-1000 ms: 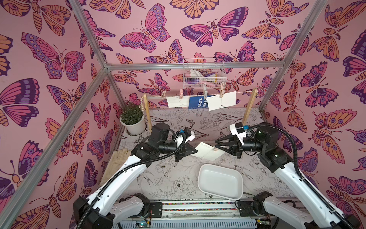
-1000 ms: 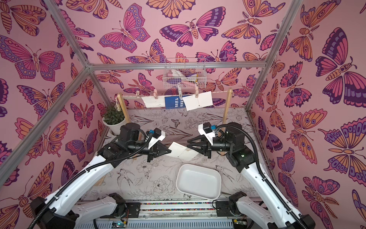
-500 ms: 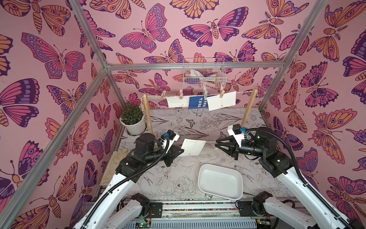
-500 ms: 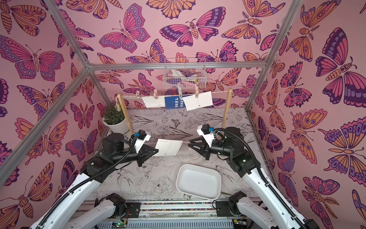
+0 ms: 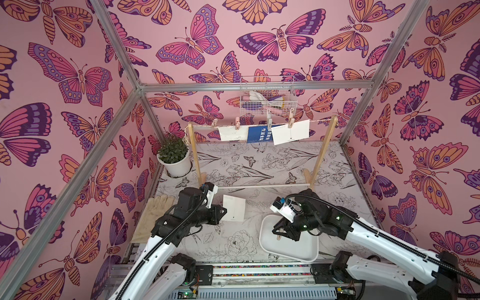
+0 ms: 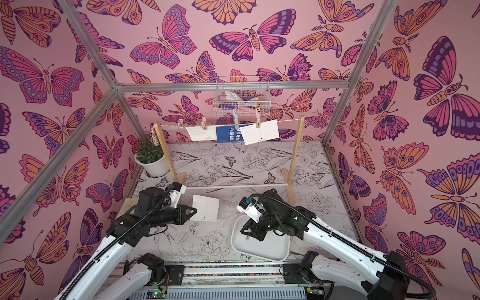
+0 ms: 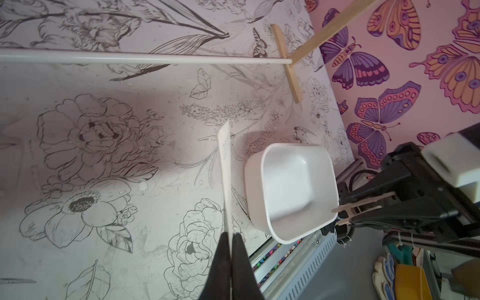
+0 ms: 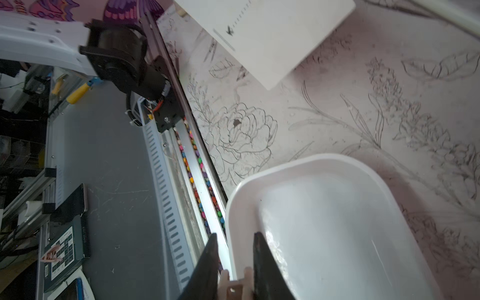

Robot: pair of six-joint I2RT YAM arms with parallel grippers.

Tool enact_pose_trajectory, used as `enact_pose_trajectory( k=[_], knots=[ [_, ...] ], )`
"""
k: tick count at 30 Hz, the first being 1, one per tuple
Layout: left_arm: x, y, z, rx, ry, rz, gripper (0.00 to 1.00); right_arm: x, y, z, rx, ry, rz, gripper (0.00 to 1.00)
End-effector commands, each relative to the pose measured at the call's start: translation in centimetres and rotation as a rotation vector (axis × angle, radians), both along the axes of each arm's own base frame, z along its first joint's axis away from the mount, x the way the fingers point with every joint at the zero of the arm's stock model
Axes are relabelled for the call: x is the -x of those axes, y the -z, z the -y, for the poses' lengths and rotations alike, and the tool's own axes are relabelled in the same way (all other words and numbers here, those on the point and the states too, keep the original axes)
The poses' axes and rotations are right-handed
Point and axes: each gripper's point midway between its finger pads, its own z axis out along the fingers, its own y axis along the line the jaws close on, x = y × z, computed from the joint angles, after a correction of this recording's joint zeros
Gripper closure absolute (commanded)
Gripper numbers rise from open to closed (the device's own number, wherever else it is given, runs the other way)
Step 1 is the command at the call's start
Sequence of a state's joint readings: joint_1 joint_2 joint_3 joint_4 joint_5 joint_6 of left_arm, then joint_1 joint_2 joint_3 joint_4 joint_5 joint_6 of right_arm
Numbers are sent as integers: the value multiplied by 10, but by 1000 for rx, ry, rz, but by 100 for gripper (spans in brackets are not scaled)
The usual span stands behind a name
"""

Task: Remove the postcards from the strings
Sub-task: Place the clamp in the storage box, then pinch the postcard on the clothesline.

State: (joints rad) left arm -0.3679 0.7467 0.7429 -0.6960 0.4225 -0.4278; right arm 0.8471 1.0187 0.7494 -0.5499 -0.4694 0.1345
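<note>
The bare tabletop beside the white tray lies clear below my left gripper, so the gripper will next lower toward that patch and release the postcard's edge there.
Between two wooden posts runs the string [image 5: 320, 120], shown in both top views. Two white postcards [image 5: 233, 133] [image 5: 291, 132] and a blue one [image 5: 259, 134] hang from it by clothespins [image 5: 237, 123]. My left gripper [image 5: 224, 211] [image 7: 230, 235] is shut on the edge of another white postcard [image 5: 234, 207] [image 7: 225, 166] [image 8: 265, 33], held above the table's middle. My right gripper [image 5: 277, 232] [image 8: 233, 236] is shut on a wooden clothespin [image 5: 279, 237] [image 8: 235, 284] [image 7: 361, 205] over the near-left edge of the white tray [image 5: 298, 250] [image 8: 337, 220].
A potted plant [image 5: 174, 155] stands at the back left, beside the rack's left post [image 5: 194, 153]. A white rod [image 5: 259, 186] joins the post feet. Cream gloves [image 5: 153, 207] lie along the left edge. A wire basket [image 5: 267, 100] hangs on the back wall.
My left arm has drawn back toward the front left with the white postcard. My right gripper has swung down from the card to the tray's edge, carrying the clothespin.
</note>
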Motion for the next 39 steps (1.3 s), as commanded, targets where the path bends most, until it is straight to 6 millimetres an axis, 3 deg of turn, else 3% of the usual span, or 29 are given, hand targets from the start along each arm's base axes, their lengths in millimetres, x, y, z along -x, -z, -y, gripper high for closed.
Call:
enact_pose_trajectory(
  k=[1, 10, 13, 16, 17, 20, 23, 25, 28, 32, 35, 39],
  knots=[
    [4, 24, -14, -36, -91, -87, 100, -8, 24, 5, 80, 82, -35, 75],
    [-1, 43, -24, -110, -141, -150, 100, -21, 72, 4, 251, 100, -105, 68],
    [-2, 44, -30, -142, -160, -156, 75, -24, 78, 3, 285, 92, -109, 55],
    [-2, 42, -35, -167, -179, -156, 64, -28, 78, 3, 302, 87, -97, 44],
    [-2, 43, -37, -172, -184, -157, 54, -29, 77, 3, 302, 85, -85, 41],
    [-3, 40, -40, -187, -192, -155, 11, -36, 70, 5, 306, 97, -40, 33],
    [-8, 26, -43, -212, -173, -104, 3, -44, 55, 6, 295, 116, 23, 29],
    [-15, 7, -43, -221, -154, -25, 0, -52, 38, 6, 273, 132, 85, 29],
    [-36, -48, -25, -150, -64, 216, 0, -74, -9, 10, 211, 212, 247, 29],
    [-64, -126, 16, 58, 77, 590, 0, -91, -113, 4, -57, 223, 531, 26],
    [-85, -151, 48, 171, 204, 727, 2, -99, -193, 8, -268, 261, 735, 18],
    [-102, -157, 91, 181, 377, 826, 13, -119, -267, 27, -387, 344, 863, 19]
  ],
)
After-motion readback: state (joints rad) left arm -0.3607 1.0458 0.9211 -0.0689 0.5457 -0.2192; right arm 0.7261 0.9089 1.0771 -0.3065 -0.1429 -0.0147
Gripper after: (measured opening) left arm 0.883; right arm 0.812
